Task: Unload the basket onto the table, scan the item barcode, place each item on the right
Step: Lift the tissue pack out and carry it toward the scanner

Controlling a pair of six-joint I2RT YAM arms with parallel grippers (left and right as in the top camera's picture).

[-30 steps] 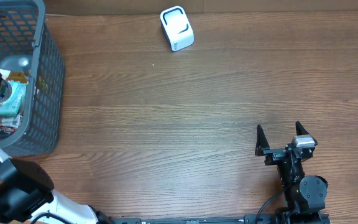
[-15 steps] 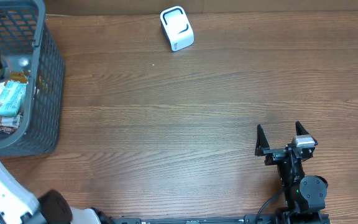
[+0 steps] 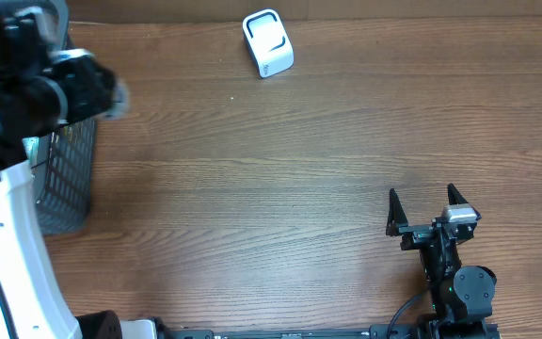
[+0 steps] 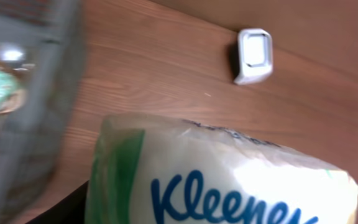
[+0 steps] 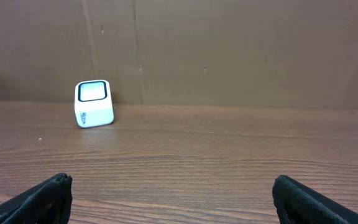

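The bare middle of the tabletop is below my left gripper and to its right in the overhead view. I will swing my left gripper across and down there to let go of the pack [image 4: 229, 180].
A white and green Kleenex tissue pack [image 4: 229, 180] fills the lower half of the left wrist view, and my left gripper is shut on it; only one dark finger [image 4: 73, 205] shows at its left edge. No barcode is visible on the face I see. In the overhead view my left arm [image 3: 55, 89] is raised above the basket's right wall, and the pack's pale end shows past the gripper. The white scanner [image 3: 267, 43] [image 4: 253, 55] [image 5: 93, 103] stands at the table's far edge. My right gripper [image 3: 428, 209] [image 5: 173, 199] rests open and empty at the near right.
A grey mesh basket [image 3: 64, 179] [image 4: 36, 124] at the far left holds other packaged goods. A brown cardboard wall [image 5: 229, 50] rises behind the scanner. Bare wooden table [image 3: 280, 169] lies between basket, scanner and right arm.
My left arm has lifted out of the basket and swung right, over its wall, bringing the tissue pack with it. The right arm has not moved.
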